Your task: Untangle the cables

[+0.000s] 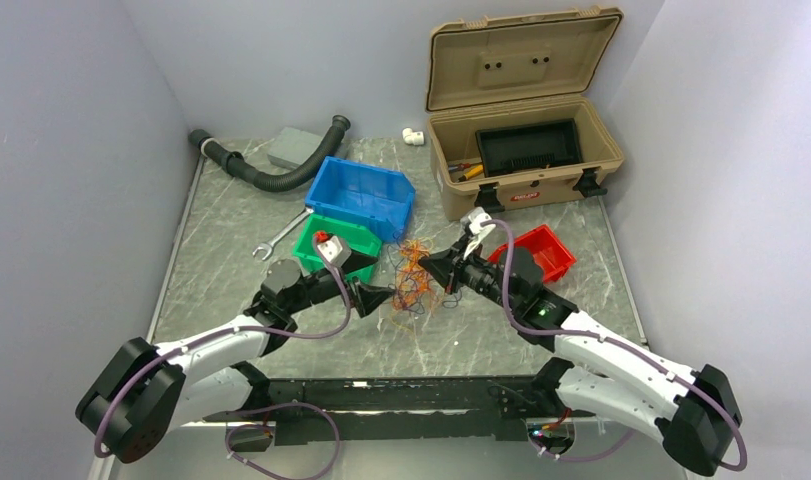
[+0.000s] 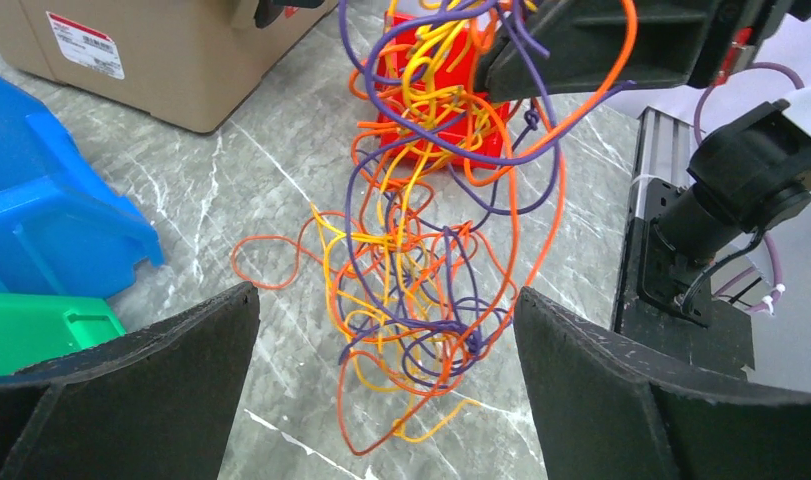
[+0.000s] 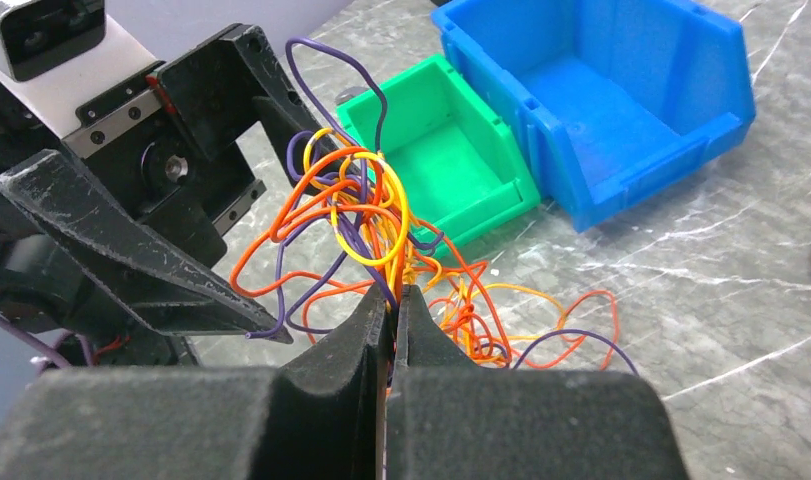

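Note:
The red bin lies to the right of my right gripper in the top view, so I will draw the still tangled cables slightly toward it and release them.
The cables (image 1: 414, 277) are a tangle of thin orange, yellow and purple wires between the two arms at mid table. My right gripper (image 1: 433, 268) is shut on a bunch of the cables (image 3: 366, 215) and holds the upper loops off the table; its jaws (image 3: 391, 300) pinch several strands. The lower tangle (image 2: 421, 300) hangs down to the marble surface. My left gripper (image 1: 389, 296) is open, its fingers (image 2: 171, 360) wide apart on either side of the hanging tangle, touching none of it.
A green bin (image 1: 336, 246) and a blue bin (image 1: 364, 194) lie left of the tangle, a red bin (image 1: 541, 250) right of it. A tan case (image 1: 521, 150) stands open at the back right. A wrench (image 1: 279, 236) and black hose (image 1: 271, 172) lie at the back left.

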Robot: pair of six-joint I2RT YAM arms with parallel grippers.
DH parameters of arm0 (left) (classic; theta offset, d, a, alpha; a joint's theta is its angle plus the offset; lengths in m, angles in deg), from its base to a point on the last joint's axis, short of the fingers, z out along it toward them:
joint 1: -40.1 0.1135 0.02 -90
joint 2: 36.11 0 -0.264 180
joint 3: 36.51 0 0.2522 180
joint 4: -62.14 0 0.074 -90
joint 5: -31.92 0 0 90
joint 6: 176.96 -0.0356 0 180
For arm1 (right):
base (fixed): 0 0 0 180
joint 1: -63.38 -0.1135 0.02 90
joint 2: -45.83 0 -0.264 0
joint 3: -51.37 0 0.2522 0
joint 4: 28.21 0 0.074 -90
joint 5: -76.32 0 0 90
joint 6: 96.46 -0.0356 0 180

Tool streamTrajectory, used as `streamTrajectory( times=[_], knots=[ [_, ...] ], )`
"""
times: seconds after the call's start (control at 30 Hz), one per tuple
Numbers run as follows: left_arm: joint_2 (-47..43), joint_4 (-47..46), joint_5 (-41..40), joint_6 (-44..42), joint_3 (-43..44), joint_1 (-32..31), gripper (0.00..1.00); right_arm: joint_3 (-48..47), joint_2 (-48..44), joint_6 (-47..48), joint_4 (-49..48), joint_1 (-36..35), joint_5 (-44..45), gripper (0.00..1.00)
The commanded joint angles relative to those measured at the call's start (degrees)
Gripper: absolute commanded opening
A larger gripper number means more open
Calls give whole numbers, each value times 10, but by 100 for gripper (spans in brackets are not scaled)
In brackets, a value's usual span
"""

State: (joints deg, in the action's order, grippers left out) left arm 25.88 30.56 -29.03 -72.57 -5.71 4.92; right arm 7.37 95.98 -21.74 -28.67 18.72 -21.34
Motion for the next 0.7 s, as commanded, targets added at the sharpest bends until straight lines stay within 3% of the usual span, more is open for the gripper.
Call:
streamTrajectory(
  times=[0.0,0.23,0.37,0.4,0.57,0.67],
  knots=[
    [-8,-87,36,6,-12,-2,99,-16,6,-42,-37,-1,-16,0],
    [28,-102,71,26,3,-1,99,-19,50,-84,-92,-2,-93,0],
    [46,-111,97,39,14,-4,93,-24,79,-104,-116,-4,-101,0],
    [49,-111,100,40,16,-5,84,-24,85,-107,-120,-4,-102,0],
    [17,-29,42,11,26,-5,1,-34,78,-98,-88,-6,-64,0],
    [-26,6,-23,-6,12,-5,0,-41,46,-101,7,-7,80,1]
  ],
)
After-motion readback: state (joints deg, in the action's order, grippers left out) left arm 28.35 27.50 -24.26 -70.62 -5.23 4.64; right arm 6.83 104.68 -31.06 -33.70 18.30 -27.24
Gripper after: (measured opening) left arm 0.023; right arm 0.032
